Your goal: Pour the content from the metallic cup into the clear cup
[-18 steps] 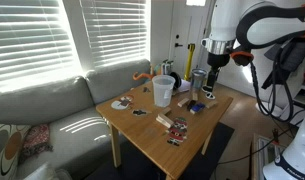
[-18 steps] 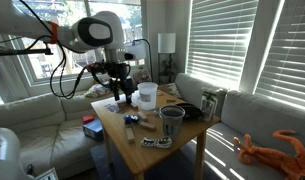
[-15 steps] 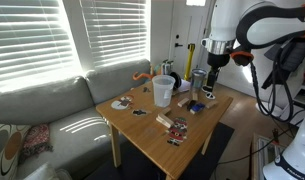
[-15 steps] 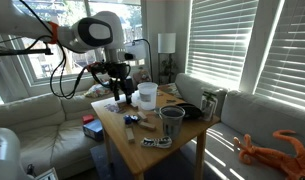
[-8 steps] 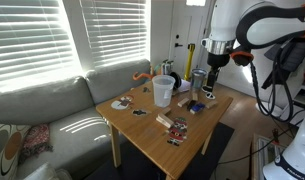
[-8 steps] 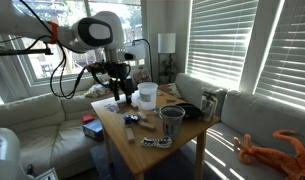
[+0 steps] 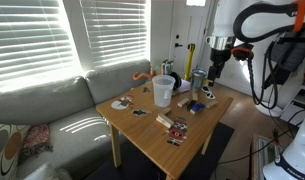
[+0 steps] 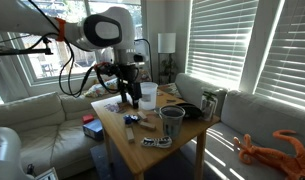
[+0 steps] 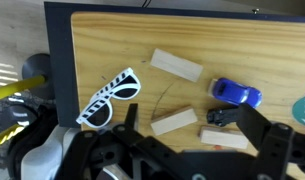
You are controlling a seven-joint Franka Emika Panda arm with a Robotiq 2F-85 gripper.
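Observation:
The gripper turns and swings next from over the wooden blocks onto the metallic cup's open rim, since the cup still stands apart from the gripper's fingers.
The metallic cup stands upright near the far right corner of the wooden table; it looks pale in an exterior view. The clear cup stands upright at mid-table and looks greyish in an exterior view. My gripper hangs well above the table beside the metallic cup, apart from it, also in an exterior view. In the wrist view my gripper is open and empty over wooden blocks. The metallic cup partly shows there, at the lower left.
White sunglasses, wooden blocks, a blue toy car and a black toy car lie under the gripper. A black bowl sits between the cups. A sofa flanks the table.
The gripper has shifted a little closer to the metallic cup. The cups and small items have not moved.

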